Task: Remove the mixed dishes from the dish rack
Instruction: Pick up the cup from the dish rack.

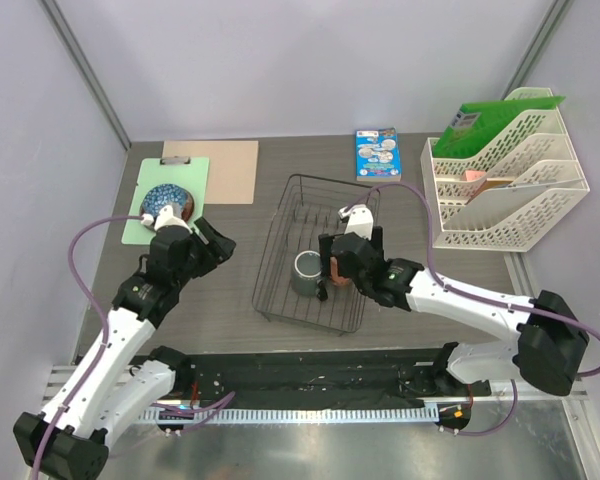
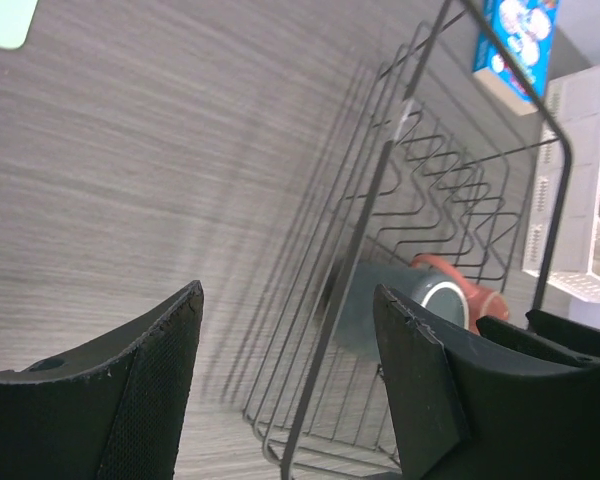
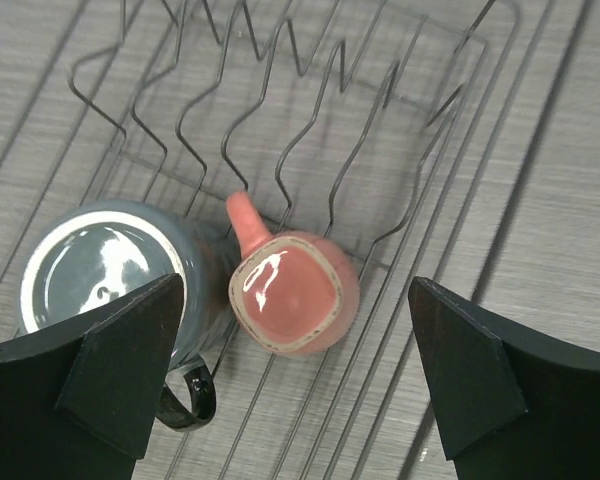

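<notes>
The salmon-pink cup (image 1: 341,274) (image 3: 292,292) lies below, already between my right gripper's open fingers, which go down past the mug's side next and close around it.
The black wire dish rack (image 1: 280,235) stands mid-table. Inside it, upside down, are the grey-green mug (image 1: 306,272) and, touching it, the salmon-pink cup (image 3: 292,292). My right gripper (image 3: 290,385) hangs open just above the rack, its fingers (image 3: 120,375) straddling the cup and partly over the mug (image 3: 100,270). My left gripper (image 1: 218,243) is open and holds nothing, left of the rack over bare table. In its view the rack wire (image 2: 380,190), mug (image 2: 405,300) and cup (image 2: 470,295) lie ahead. The blue-inside bowl (image 1: 165,199) sits on the green board, a dark red plate edge (image 1: 187,209) beside it.
A green clipboard (image 1: 180,170) and a brown board (image 1: 225,170) lie at the back left. A blue box (image 1: 377,153) is behind the rack. The white tiered file tray (image 1: 505,185) with a green packet (image 1: 495,120) stands at the right.
</notes>
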Robot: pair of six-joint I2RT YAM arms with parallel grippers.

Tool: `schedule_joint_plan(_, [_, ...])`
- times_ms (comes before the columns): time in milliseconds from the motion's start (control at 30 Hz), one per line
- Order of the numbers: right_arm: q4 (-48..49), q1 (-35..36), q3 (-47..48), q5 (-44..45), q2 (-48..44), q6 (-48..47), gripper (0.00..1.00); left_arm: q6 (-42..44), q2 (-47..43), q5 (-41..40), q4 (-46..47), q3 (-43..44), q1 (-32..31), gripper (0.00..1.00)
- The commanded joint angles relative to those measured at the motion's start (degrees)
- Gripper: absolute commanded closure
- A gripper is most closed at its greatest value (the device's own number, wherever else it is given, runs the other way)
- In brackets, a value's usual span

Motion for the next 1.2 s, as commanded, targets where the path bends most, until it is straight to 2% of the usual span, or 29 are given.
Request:
schedule_joint_plan(0, [2.6,-0.4,2.3,-1.3,1.7,2.1,0.00,0.4,-1.5,1.0,-0.3,-0.9,-0.1,0.31])
schedule_joint_plan(333, [5.9,-2.6,0.3,-2.5,4.4,3.5,0.01,1.0,-0.4,1.1,0.0,-2.3,-0.1,0.31])
schedule_joint_plan(800, [8.0,-3.5,-5.7,-2.0,-3.3,5.4,0.04,0.6,0.4,0.9,0.4,-3.4,-0.2,0.31])
schedule_joint_plan(1167, [9.5,-3.6,-5.7,-2.8,1.9,5.0,0.05,-0.2,1.2,1.6,0.9,-4.8,-0.1,0.31])
